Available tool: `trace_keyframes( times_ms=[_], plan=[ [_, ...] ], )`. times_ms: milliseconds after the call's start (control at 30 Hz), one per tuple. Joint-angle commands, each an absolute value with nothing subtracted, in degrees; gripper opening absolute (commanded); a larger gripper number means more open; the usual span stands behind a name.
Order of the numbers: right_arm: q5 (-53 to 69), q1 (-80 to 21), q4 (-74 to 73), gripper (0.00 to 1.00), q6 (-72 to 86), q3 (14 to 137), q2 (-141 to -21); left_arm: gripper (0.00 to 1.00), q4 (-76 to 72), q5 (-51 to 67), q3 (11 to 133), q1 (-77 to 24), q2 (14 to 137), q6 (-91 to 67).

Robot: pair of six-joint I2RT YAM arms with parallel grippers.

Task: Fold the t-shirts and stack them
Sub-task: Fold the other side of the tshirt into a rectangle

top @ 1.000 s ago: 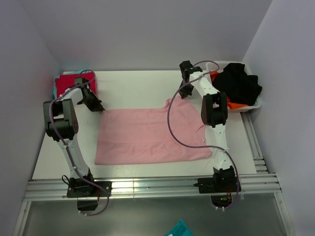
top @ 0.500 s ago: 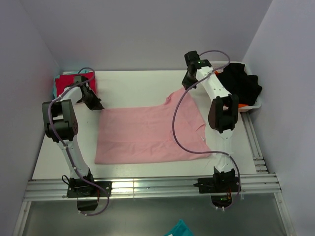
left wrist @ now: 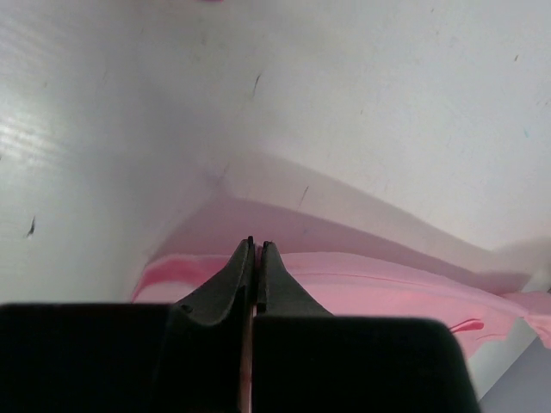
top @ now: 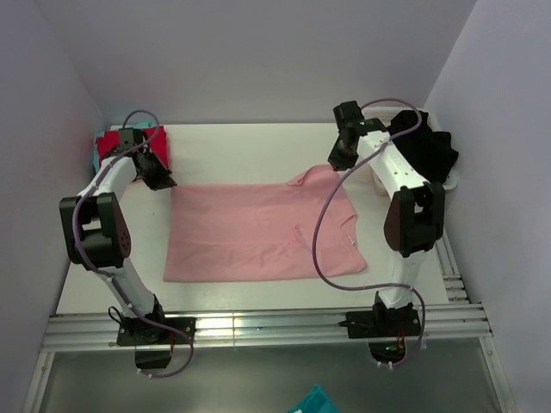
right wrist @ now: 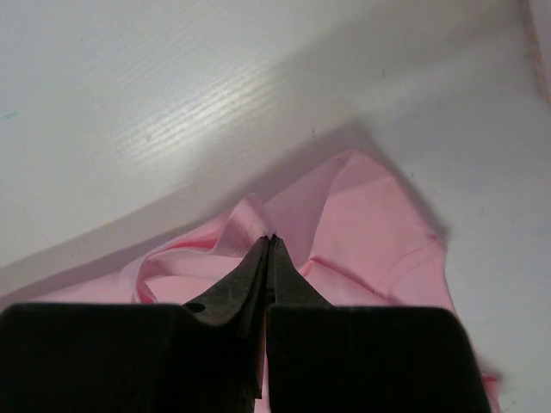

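Observation:
My left gripper is pinching the far corner of the t-shirt and needs to pull it back over the t-shirt's near half and let go, since that half lies flat, back toward the base from the gripper.
The light pink t-shirt (top: 258,232) lies spread flat in the middle of the table. My left gripper (top: 164,181) is shut on its far left corner, and the pink cloth (left wrist: 387,284) runs between the closed fingers in the left wrist view (left wrist: 256,245). My right gripper (top: 336,165) is shut on the far right corner, where the pink cloth (right wrist: 362,215) is pinched up into a small peak at the fingertips in the right wrist view (right wrist: 272,238). The red t-shirt (top: 114,143) lies folded at the far left corner, with a teal sliver (top: 93,158) under it.
A white bin (top: 448,182) at the far right holds black cloth (top: 426,146). A teal scrap (top: 312,402) shows below the table's front rail. Walls close in the table on the left, back and right.
The right gripper has moved right and slightly back with the shirt corner. The left gripper shifted back-left with its corner. The far edge of the pink shirt is now straighter and pulled out.

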State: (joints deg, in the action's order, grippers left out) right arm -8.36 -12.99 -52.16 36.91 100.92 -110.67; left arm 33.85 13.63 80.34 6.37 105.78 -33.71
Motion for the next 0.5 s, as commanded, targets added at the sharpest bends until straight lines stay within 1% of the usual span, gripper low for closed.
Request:
trace_keyframes(
  times_ms=[0, 167, 333, 467],
  plan=[
    [-9.4, -13.4, -48.9, 0.0, 35.9, 96.8, -102.5, 0.0, 32.3, 11.8, 76.9, 6.1, 99.7, -34.4],
    [-8.4, -13.4, -48.1, 0.0, 35.7, 90.5, -94.6, 0.0, 33.3, 9.5, 74.5, 5.6, 94.9, -35.3],
    [-6.1, -13.4, -46.1, 0.0, 37.5, 81.1, -86.5, 0.0, 35.4, 8.0, 72.2, 4.8, 90.3, -35.1],
    [-5.5, -14.3, -44.5, 0.0, 39.2, 71.0, -77.4, 0.0, 36.4, 7.0, 68.3, 4.5, 84.9, -35.0]
  ],
)
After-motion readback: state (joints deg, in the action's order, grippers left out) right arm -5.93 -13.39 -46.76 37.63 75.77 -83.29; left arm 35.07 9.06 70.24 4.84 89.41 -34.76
